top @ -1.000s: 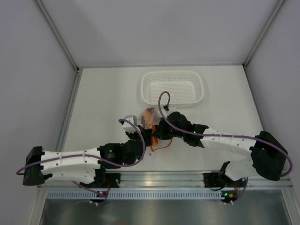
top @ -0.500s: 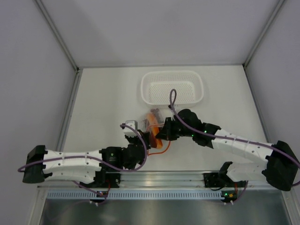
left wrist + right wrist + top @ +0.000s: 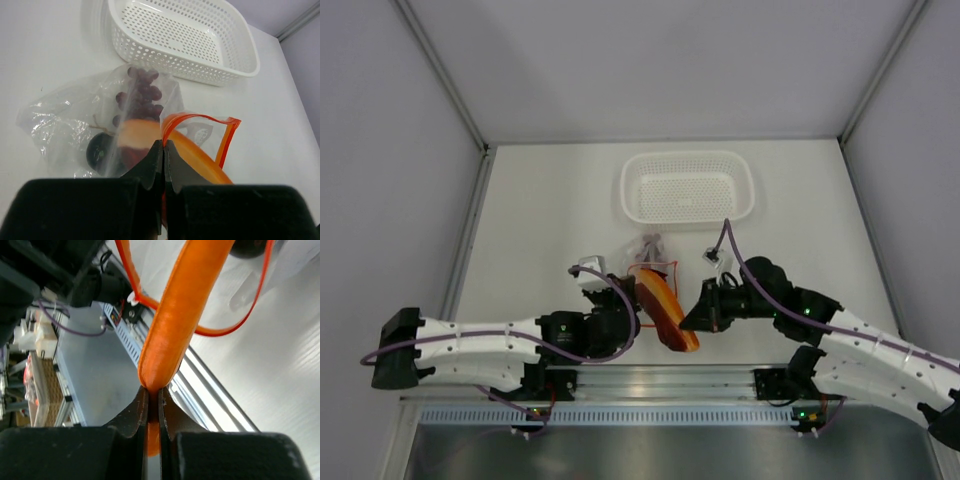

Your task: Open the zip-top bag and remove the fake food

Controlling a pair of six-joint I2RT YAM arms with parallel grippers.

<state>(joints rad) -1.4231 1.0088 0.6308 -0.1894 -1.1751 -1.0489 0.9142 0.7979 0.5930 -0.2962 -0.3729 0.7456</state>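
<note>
My right gripper carries the orange hot-dog piece up, outward and then down into the white perforated basket next and releases it, since the basket stands empty.
The clear zip-top bag (image 3: 647,250) lies on the table in front of the basket, its orange-red zip strip (image 3: 201,117) pulled open into a loop. My left gripper (image 3: 164,145) is shut on the near end of that strip; in the top view it (image 3: 623,292) sits at the bag's near left. Inside the bag are the dark red grape cluster (image 3: 143,92) and the small dark round fruit (image 3: 99,150). My right gripper (image 3: 152,396) is shut on one end of the long orange hot-dog piece (image 3: 186,305), which reaches out of the bag mouth (image 3: 663,308).
The white perforated basket (image 3: 632,205) stands behind the bag with nothing in it; it also shows in the left wrist view (image 3: 200,76). The metal rail of the table's near edge (image 3: 650,378) runs just in front of both grippers.
My right gripper has moved right and toward the near edge, drawing the orange hot-dog piece out of the bag mouth. My left gripper has kept its hold on the zip strip.
</note>
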